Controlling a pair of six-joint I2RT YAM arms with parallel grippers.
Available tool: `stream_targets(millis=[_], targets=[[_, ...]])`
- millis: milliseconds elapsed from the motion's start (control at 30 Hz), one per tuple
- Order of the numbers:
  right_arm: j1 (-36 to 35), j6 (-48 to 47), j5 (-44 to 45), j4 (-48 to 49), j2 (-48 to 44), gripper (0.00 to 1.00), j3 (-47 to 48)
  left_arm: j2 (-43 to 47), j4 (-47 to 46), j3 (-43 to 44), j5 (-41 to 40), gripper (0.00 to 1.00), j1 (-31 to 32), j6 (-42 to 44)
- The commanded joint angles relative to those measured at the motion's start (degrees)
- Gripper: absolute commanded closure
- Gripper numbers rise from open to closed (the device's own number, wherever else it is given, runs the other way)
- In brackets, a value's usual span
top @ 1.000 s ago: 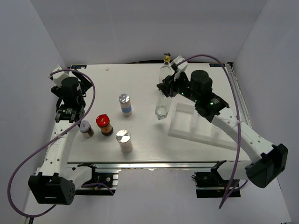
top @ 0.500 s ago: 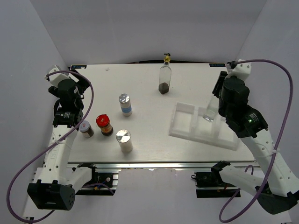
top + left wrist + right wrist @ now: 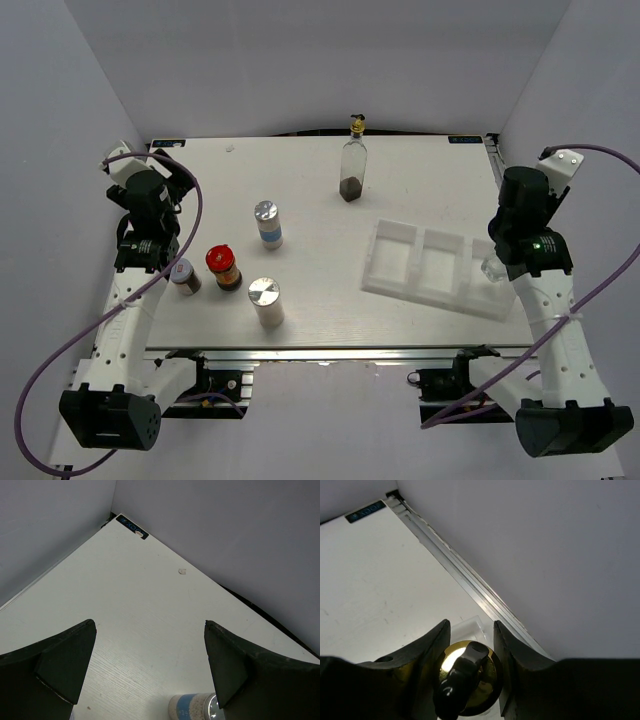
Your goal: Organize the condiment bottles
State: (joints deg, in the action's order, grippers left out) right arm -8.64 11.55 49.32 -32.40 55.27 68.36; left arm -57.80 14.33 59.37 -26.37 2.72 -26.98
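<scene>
The clear bottle's base shows near the tray's outer rim, so I should next move my right gripper toward the tray's middle section and down to put the bottle into the end section.
My right gripper is shut on the gold stopper of a tall clear glass bottle, which hangs at the right end compartment of the white tray. I cannot tell whether the bottle's base touches the tray. The other gold-stoppered bottle, dark at the bottom, stands at the back centre. Two white silver-lidded shakers, a red-lidded brown jar and a tiny grey-lidded jar stand left of centre. My left gripper is open and holds nothing, high near the table's back left, with a shaker beyond it.
The tray's left and middle compartments hold nothing. A metal rail runs along the table's right edge next to the side wall. Walls close in the back, left and right sides.
The right arm has carried the clear bottle from the back centre of the table rightward to the tray's right end. The left arm has shifted only slightly.
</scene>
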Motion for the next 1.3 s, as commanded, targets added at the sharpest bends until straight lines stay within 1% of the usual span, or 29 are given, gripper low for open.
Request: stream_targets(millis=[0,200,333,567,800,867,1000,1100,1133,1167,1200,1267], targets=[[2.75,-1.87,-0.89,11.82,-0.25,1.00,-1.73,0.14,-0.62,-0.14,-0.08,0.02,-0.17,0.88],[5.83,-1.71,-4.40,20.43,0.89,1.00,-8.05,-0.29,-0.97,-0.05,0.53,0.02,-0.26,1.05],[7.32,0.48,-6.78,22.55,2.83,1.00,-9.82,-0.56,-0.09,0.31,-0.79,0.02,-0.17,1.14],[8.03,5.49,-2.04,31.42,3.88,1.00,-14.92,-0.56,0.17,0.48,-1.66,0.02,-0.26,1.05],[8.03,10.42,3.23,30.99,5.21,1.00,-15.62,-0.21,0.79,0.39,-2.63,0.02,-0.17,0.88],[7.94,10.25,3.15,33.53,4.33,1.00,-17.28,-0.12,0.70,0.30,-3.16,0.02,-0.17,0.79],[8.03,9.98,0.35,34.69,3.27,1.00,-20.36,-0.38,0.96,0.30,-3.69,0.02,-0.17,1.14],[7.94,10.77,-2.20,34.60,2.22,0.85,-22.64,-0.56,1.58,0.74,-3.86,0.02,-0.17,1.14],[7.94,10.86,-2.82,34.43,1.61,0.74,-22.92,-0.47,1.76,0.74,-3.86,0.02,-0.26,1.14],[8.03,10.86,-3.17,34.08,1.34,0.67,-22.92,-0.38,1.76,0.74,-3.86,0.02,-0.17,1.06],[8.03,10.51,-4.13,33.38,0.90,0.54,-22.74,-0.12,1.67,0.57,-3.86,0.02,-0.17,0.97],[8.03,10.07,-4.76,32.49,0.55,0.43,-22.04,0.14,1.58,0.39,-3.60,0.02,-0.17,0.88]])
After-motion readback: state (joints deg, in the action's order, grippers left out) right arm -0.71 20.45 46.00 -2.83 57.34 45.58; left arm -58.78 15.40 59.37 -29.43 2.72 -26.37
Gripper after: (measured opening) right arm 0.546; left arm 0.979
